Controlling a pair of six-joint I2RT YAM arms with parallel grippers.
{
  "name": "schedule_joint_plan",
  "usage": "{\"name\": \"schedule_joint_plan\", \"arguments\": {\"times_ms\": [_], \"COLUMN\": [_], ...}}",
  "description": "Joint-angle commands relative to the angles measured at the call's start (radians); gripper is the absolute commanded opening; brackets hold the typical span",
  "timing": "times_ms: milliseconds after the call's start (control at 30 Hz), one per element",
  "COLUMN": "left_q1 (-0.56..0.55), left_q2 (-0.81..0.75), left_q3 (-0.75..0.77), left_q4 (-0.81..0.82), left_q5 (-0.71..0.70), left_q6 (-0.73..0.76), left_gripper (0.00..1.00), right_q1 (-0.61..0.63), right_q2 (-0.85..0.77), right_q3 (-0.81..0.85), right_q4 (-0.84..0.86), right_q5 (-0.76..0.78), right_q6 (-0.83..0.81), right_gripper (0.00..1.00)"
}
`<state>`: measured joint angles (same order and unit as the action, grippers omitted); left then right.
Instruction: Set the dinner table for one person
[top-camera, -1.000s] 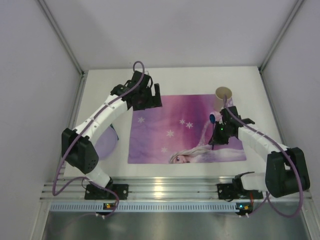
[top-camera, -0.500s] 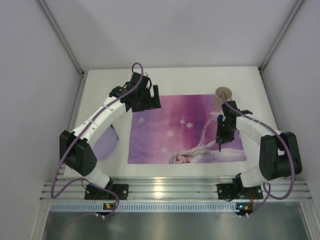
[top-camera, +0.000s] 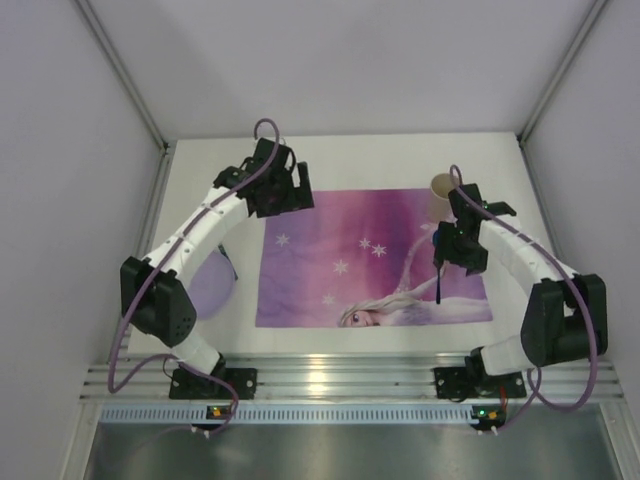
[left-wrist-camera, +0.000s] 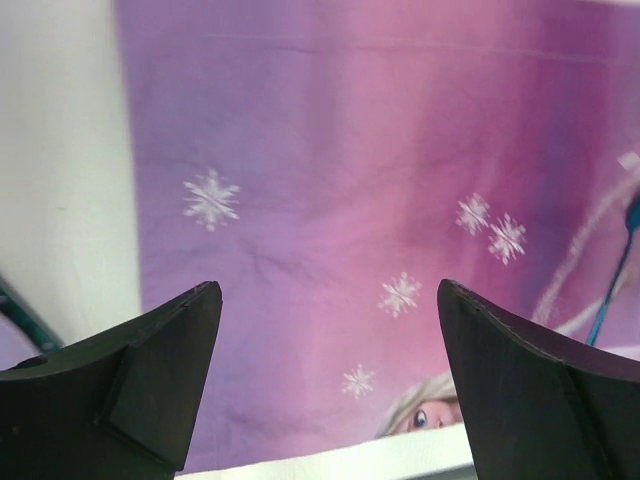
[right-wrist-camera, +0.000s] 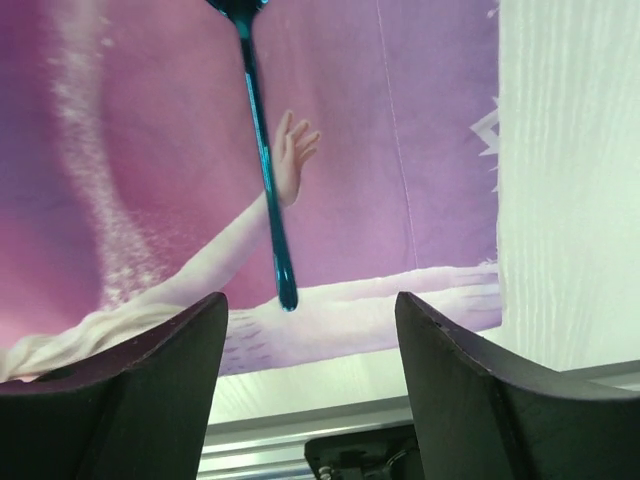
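Note:
The fork's green handle (top-camera: 230, 264) (left-wrist-camera: 28, 320) is next for my left gripper, which will move toward the lavender plate, then turn and lower onto the handle.
A purple-pink princess placemat (top-camera: 350, 250) lies on the white dinner table (top-camera: 380, 160). On the mat's right side lies a teal spoon (right-wrist-camera: 265, 180), its handle (top-camera: 438, 287) pointing toward the near edge. My right gripper (right-wrist-camera: 310, 320) hovers open just above the spoon, with nothing between its fingers; in the top view the right gripper (top-camera: 447, 258) sits below the cup. My left gripper (left-wrist-camera: 330, 310) is open and empty over the mat's far left corner, also seen from above as the left gripper (top-camera: 300, 192). The left wrist view catches the spoon (left-wrist-camera: 612, 285) at its right edge.
A tan paper cup (top-camera: 445, 188) stands at the mat's far right corner, close to my right wrist. A lavender plate (top-camera: 205, 288) lies left of the mat, partly under my left arm. The ribbed aluminium rail (top-camera: 330, 375) runs along the near edge.
My right gripper has opened and let go of the spoon, which now lies on the mat, and has drawn back toward the cup. My left gripper drifted slightly farther back.

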<state>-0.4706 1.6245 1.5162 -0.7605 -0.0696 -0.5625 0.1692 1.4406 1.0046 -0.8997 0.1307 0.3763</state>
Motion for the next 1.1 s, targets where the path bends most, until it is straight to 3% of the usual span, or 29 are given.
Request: {"name": "schedule_joint_plan", "arguments": {"times_ms": [0, 200, 467, 1067], "left_q1": [0.127, 0.317, 0.424, 0.457], "left_q2": [-0.011, 0.015, 0.127, 0.282], "left_q3": [0.003, -0.070, -0.080, -0.116], "left_q4": [0.015, 0.029, 0.024, 0.004], "left_q5": [-0.033, -0.058, -0.139, -0.200], "left_q6": [0.024, 0.059, 0.113, 0.082], "left_gripper": [0.94, 0.94, 0.93, 0.83], "right_q1": [0.006, 0.116, 0.190, 0.193], "right_q2": [-0.109, -0.166, -0.105, -0.037], "right_q3": [0.107, 0.203, 0.212, 0.226], "right_q4": [-0.100, -0.140, -0.120, -0.111], "right_q5": [-0.012, -0.080, -0.120, -0.152], "right_q6": [0.016, 0.044, 0.035, -0.030], "right_gripper": [0.69, 0.70, 0.70, 0.70]}}
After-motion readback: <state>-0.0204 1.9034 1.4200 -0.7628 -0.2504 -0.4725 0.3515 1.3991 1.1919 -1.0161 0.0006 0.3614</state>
